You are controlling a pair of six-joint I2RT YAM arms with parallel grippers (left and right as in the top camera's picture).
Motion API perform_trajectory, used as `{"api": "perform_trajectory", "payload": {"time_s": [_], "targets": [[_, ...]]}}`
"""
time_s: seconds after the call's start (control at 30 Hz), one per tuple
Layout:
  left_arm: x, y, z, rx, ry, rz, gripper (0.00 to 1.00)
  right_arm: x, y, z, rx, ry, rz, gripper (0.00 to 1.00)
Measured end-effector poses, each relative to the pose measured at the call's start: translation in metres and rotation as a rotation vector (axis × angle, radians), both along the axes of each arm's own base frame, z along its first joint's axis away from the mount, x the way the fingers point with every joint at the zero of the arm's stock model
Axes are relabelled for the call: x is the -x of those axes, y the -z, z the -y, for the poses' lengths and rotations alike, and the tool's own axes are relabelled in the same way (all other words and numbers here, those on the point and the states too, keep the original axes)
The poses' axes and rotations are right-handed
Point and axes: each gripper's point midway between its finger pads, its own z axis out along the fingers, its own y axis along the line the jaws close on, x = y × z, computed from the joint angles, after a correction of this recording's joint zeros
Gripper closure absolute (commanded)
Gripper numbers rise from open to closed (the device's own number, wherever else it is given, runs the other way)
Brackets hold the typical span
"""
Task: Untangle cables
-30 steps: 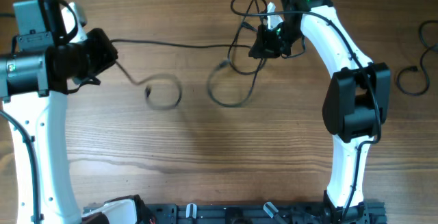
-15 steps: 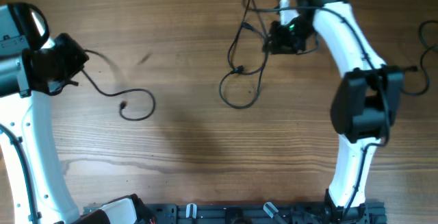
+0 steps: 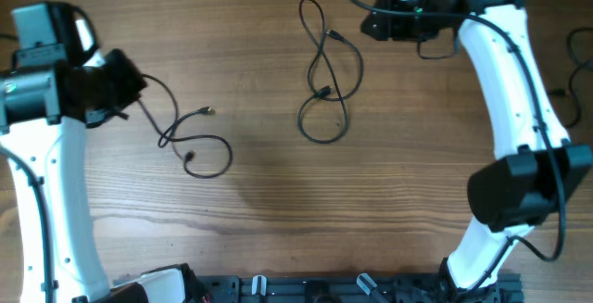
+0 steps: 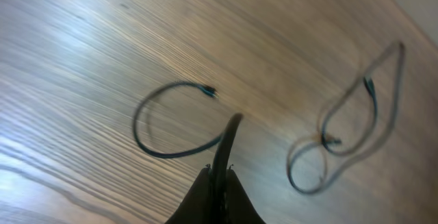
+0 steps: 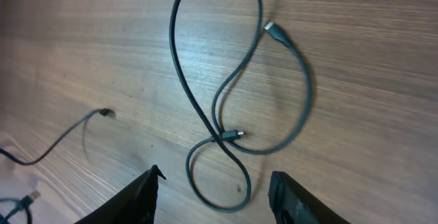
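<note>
The left gripper carries the held cable to the right in the overhead view next, onto the middle of the table, and releases it there once the right arm has moved the second cable away.
Two thin black cables lie apart on the wooden table. My left gripper is shut on the left cable partway along, which trails right in slack loops with both plug ends showing; in the left wrist view the jaws pinch this cable. The second cable lies in loose crossed loops at the table's middle, both plug ends visible, touching no gripper. My right gripper is open and empty, behind and right of it. The right wrist view shows its spread fingers over that cable.
More black cords lie at the table's right edge. A black rack runs along the front edge. The white arms stand at the left and right sides. Another plug end shows at the lower left of the right wrist view.
The left cable came free of the tangle and now hangs slack from my left gripper. My right gripper let go of the second cable and moved back; that cable settled on the table.
</note>
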Motion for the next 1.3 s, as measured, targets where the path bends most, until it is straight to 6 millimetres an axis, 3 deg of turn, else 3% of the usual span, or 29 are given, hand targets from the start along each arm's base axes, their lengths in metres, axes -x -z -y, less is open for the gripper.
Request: {"api": "perform_trajectory", "payload": {"time_s": [0.1, 0.23, 0.4, 0.57, 0.8, 0.93, 1.0, 1.03, 1.1, 1.3], "targets": [[-0.002, 0.006, 0.024, 0.027, 0.072, -0.017, 0.96, -0.009, 0.028, -0.025, -0.016, -0.085, -0.007, 0.43], [-0.001, 0.032, 0.043, 0.062, 0.129, -0.065, 0.96, -0.012, 0.07, -0.058, -0.04, -0.198, -0.041, 0.43], [0.001, 0.08, 0.048, 0.094, 0.135, -0.143, 0.96, -0.005, 0.109, -0.113, -0.094, -0.365, -0.038, 0.4], [0.0, 0.09, 0.049, 0.098, 0.136, -0.148, 0.96, -0.004, 0.13, -0.149, -0.121, -0.429, -0.011, 0.39], [-0.001, 0.09, 0.049, 0.098, 0.136, -0.146, 0.96, -0.017, 0.165, -0.152, -0.028, -0.339, -0.021, 0.34], [-0.001, 0.09, 0.049, 0.098, 0.136, -0.145, 0.96, -0.018, 0.186, -0.15, -0.014, -0.328, -0.048, 0.37], [-0.001, 0.09, 0.049, 0.098, 0.136, -0.145, 0.96, -0.011, 0.192, -0.156, -0.058, -0.363, -0.075, 0.42], [-0.001, 0.09, 0.049, 0.098, 0.136, -0.145, 0.96, -0.006, 0.19, -0.161, -0.091, -0.386, -0.086, 0.56], [-0.001, 0.09, 0.049, 0.098, 0.136, -0.145, 0.96, 0.003, 0.187, -0.166, -0.131, -0.416, -0.11, 0.94], [-0.002, 0.089, 0.048, 0.097, 0.136, -0.141, 0.96, 0.024, 0.186, -0.168, -0.159, -0.431, -0.199, 0.96]]}}
